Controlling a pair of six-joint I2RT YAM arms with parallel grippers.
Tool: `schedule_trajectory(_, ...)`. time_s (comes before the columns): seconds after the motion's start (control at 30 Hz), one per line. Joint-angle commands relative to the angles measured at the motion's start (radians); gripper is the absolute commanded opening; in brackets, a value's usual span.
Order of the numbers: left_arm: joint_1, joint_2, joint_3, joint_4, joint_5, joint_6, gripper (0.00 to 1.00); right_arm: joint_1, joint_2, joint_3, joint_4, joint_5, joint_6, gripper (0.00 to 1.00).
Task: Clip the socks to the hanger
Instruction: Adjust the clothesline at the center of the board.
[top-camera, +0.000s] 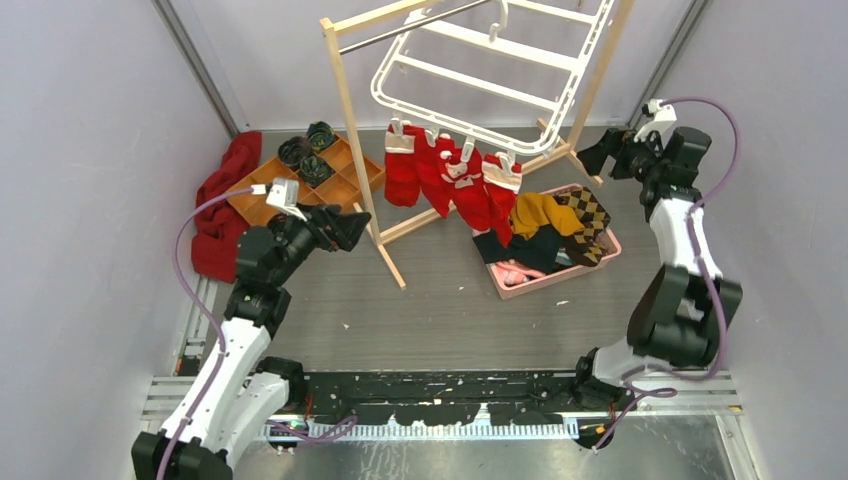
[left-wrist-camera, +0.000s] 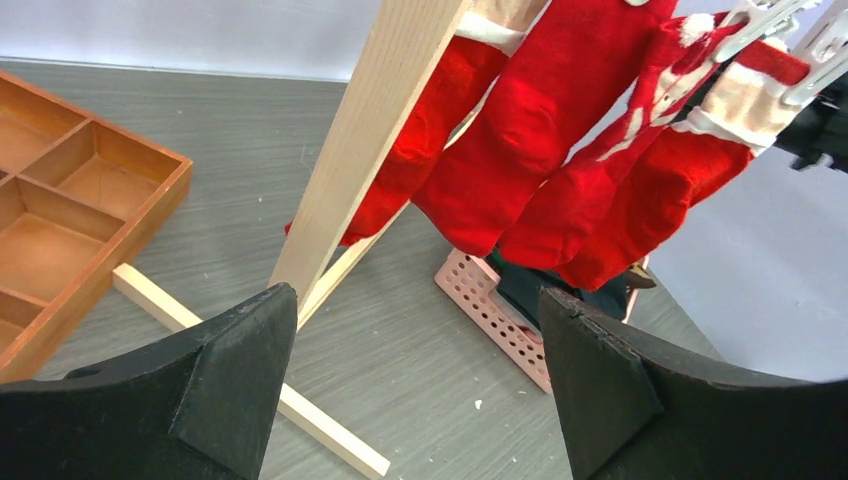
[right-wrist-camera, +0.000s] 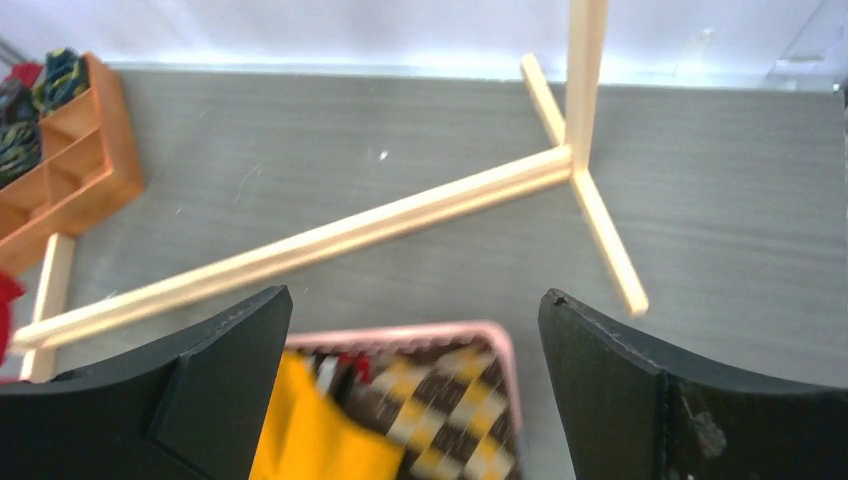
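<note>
The rack stands at an angle, and this end of the rack is farther outward. My right gripper should next move outward and bring its open fingers around the rack's post beyond the basket.
The white hanger (top-camera: 480, 62) hangs tilted from the rod of a wooden rack (top-camera: 352, 110). Several red socks with cream cuffs (top-camera: 450, 180) dangle from its front clips. Below them a pink basket (top-camera: 612, 243) holds a mustard sock (top-camera: 542, 212), a brown argyle sock (top-camera: 588, 212) and black socks (top-camera: 520, 250). My left gripper (top-camera: 345, 228) is open and empty beside the rack's left post, facing the red socks (left-wrist-camera: 540, 130). My right gripper (top-camera: 598, 152) is open and empty, above and behind the basket. Its view looks down on the mustard sock (right-wrist-camera: 300, 430) and the argyle sock (right-wrist-camera: 440, 410).
A wooden compartment tray (top-camera: 262, 200) with dark rolled bundles (top-camera: 308, 150) sits at the back left, a red cloth (top-camera: 222, 205) beside it. The rack's base bars (right-wrist-camera: 300, 245) lie across the table, one foot (left-wrist-camera: 250, 385) under my left gripper. Grey walls close in on both sides.
</note>
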Motion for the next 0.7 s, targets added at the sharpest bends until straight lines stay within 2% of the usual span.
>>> schedule_trajectory(0.0, -0.042, 0.063, 0.007, 0.188, -0.034, 0.085, 0.90, 0.004, 0.206, 0.135, 0.446, -0.025, 0.092, 1.00)
schedule_trajectory(0.2, -0.126, 0.204, 0.019, 0.258, -0.062, 0.276, 0.88, 0.015, 0.438, 0.294, 0.663, -0.074, 0.134, 0.98)
schedule_trajectory(0.43, -0.138, 0.356, 0.032, 0.406, -0.179, 0.354, 0.84, 0.035, 0.615, 0.502, 0.703, -0.070, 0.166, 0.95)
schedule_trajectory(0.67, -0.157, 0.475, 0.095, 0.468, -0.160, 0.400, 0.80, 0.069, 0.773, 0.688, 0.719, -0.044, 0.158, 0.89)
